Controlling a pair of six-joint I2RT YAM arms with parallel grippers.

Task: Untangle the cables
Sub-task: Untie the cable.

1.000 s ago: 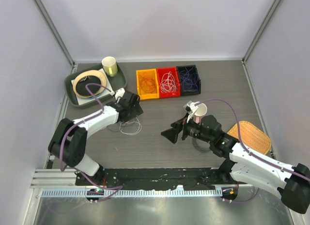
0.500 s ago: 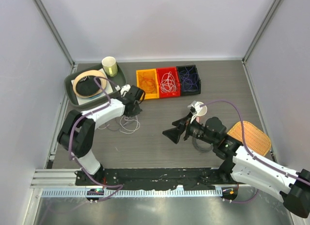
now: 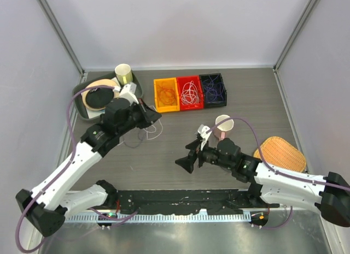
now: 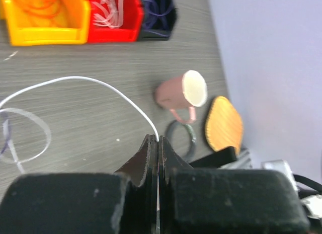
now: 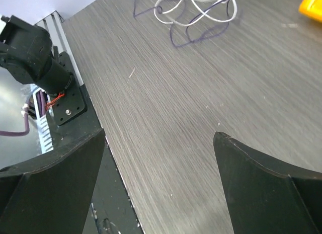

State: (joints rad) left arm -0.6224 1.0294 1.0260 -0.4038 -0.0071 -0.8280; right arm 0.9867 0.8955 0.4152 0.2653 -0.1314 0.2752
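Note:
My left gripper holds the white cable up. My right gripper needs to go down and outward, toward the tangle, onto the white cable below my left gripper (image 3: 161,130) (image 5: 219,19).
A small tangle of white and purple cables (image 3: 143,135) lies on the table left of centre; the right wrist view shows it far off (image 5: 196,10). My left gripper (image 3: 155,116) hangs just above and right of it. In its own view the left gripper (image 4: 157,139) is shut on one white cable (image 4: 75,80), which arcs away from the tips toward further loops (image 4: 20,128) at the left edge. My right gripper (image 3: 183,162) stands wide open low over bare table, right of the tangle, with nothing between the fingers of the gripper (image 5: 160,136).
Orange (image 3: 166,94), red (image 3: 190,92) and black (image 3: 213,90) bins holding sorted cables stand at the back. A pink mug (image 3: 223,125), a dark ring (image 4: 180,138) and a woven orange mat (image 3: 281,155) sit right. At back left, a green tray (image 3: 82,109) carries a black plate (image 3: 99,98) and a cup (image 3: 123,75).
My left gripper has shut on the white cable and risen, the arm swinging up over the table. My right gripper has drifted left and nearer, still open.

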